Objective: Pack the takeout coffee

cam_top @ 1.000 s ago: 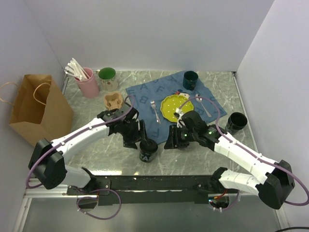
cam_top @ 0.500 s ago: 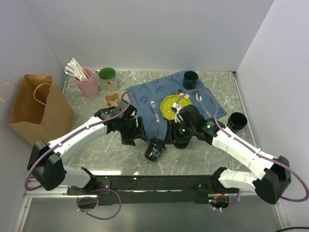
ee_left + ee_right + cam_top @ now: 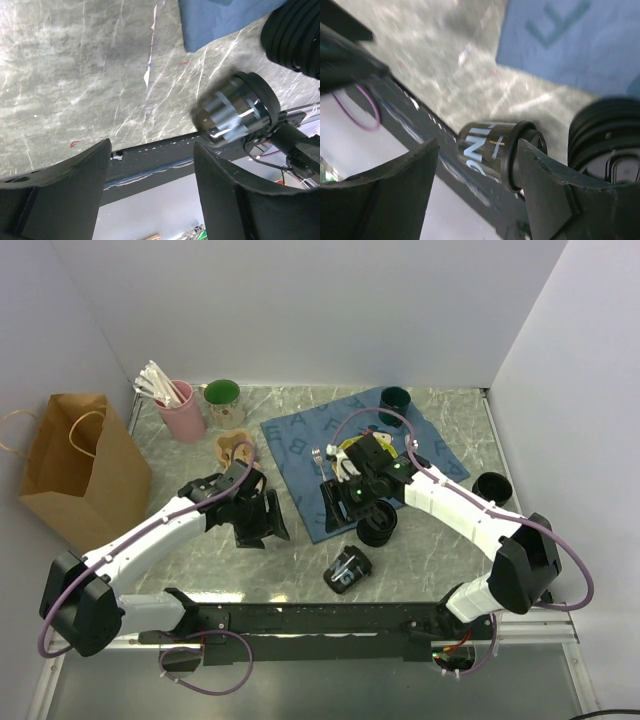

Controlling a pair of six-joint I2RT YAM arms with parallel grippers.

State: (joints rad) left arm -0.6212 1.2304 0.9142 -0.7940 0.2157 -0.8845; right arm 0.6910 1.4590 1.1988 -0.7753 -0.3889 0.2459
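Note:
My right gripper should next move back and down onto the lid rim of the glossy black tumbler.
One ribbed black takeout cup stands upright at the blue cloth's front corner; it also shows in the left wrist view and the right wrist view. The second takeout cup stands at the right side of the table. My right gripper is open and empty, just left of the near cup. My left gripper is open and empty, further left over bare marble.
A glossy black tumbler with white lettering lies on its side near the front edge. Brown paper bag at the left. Tan cup carrier, pink cup, green mug, dark green mug, blue cloth with a fork.
The lettered tumbler left my left gripper, tipped over and rolled toward the front edge. My left gripper drew back left. My right gripper moved back over the cloth; a ribbed cup now stands beside it.

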